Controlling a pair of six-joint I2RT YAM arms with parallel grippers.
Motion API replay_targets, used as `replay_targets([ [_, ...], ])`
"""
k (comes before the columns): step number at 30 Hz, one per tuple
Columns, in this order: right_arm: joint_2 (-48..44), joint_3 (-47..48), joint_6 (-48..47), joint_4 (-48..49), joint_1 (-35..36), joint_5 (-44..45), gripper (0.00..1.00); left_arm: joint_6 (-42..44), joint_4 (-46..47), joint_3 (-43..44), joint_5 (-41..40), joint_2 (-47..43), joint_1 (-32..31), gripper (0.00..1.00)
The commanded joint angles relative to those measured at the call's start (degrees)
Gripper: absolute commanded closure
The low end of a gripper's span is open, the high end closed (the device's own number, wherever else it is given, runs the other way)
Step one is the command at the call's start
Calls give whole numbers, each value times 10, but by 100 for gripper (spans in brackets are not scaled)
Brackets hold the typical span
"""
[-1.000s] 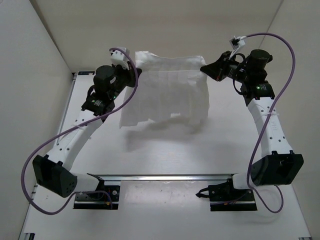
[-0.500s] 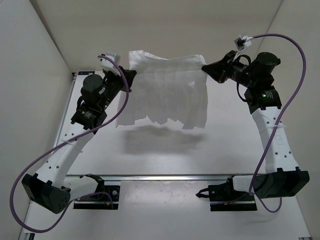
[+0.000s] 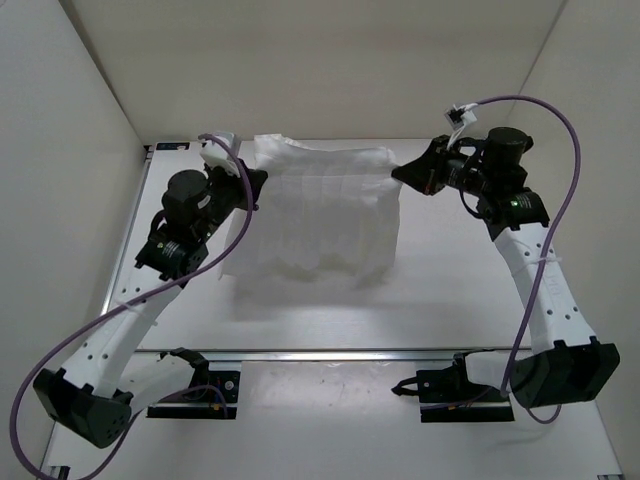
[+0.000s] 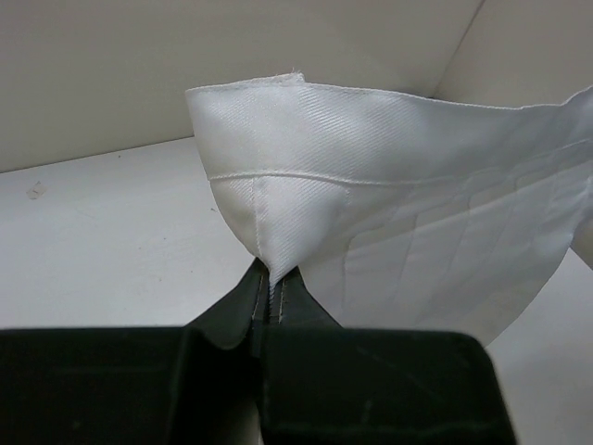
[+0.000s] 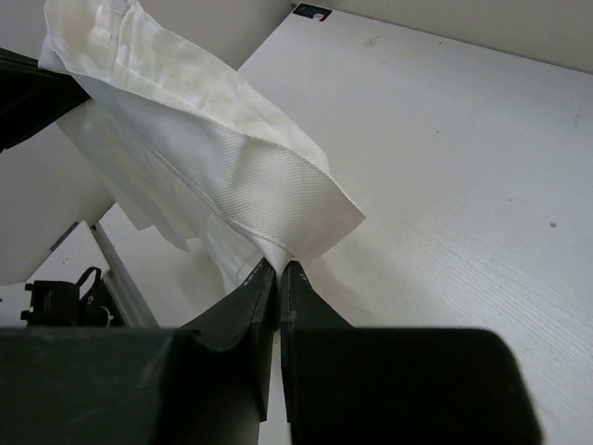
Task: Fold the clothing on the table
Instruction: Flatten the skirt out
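Note:
The far part of the tabletop is below and outward of the robot's left gripper, so that gripper should next move down and outward and let go of the garment's pinched corner.
The white clothing (image 3: 325, 215) hangs like a curtain between my two grippers, its creased lower edge down near the table (image 3: 450, 290). My left gripper (image 3: 254, 180) is shut on the garment's top left corner (image 4: 269, 222). My right gripper (image 3: 400, 172) is shut on the top right corner (image 5: 278, 209). In both wrist views the black fingers pinch a fold of hemmed fabric at their tips. The top edge sags slightly between the two grips.
White walls enclose the table on the left, back and right. A silver rail (image 3: 330, 353) runs across the near side in front of the arm bases. Purple cables (image 3: 540, 110) loop from each wrist.
Both grippers have come down and a little closer together with the clothing. The hanging lower edge has dropped toward the table and its shadow has closed up under it.

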Motion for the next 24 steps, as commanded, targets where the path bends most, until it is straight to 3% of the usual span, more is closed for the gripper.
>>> replay_targets([
  [1,-61,40,-19,-35,-24,56,100,25,-57,22,-128,-69,-9,100],
  [6,-105,103,-9,-89,3,68,100,-3,-107,63,-98,-127,-28,100],
  [11,-118,58,34,-90,-29,26,100,-56,-165,94,-72,-106,6,100],
  [19,-49,-120,27,-11,-45,42,100,-123,-79,-75,-12,-13,52,100],
  [24,48,-156,30,82,-59,27,100,-111,-6,-117,-17,66,63,100],
])
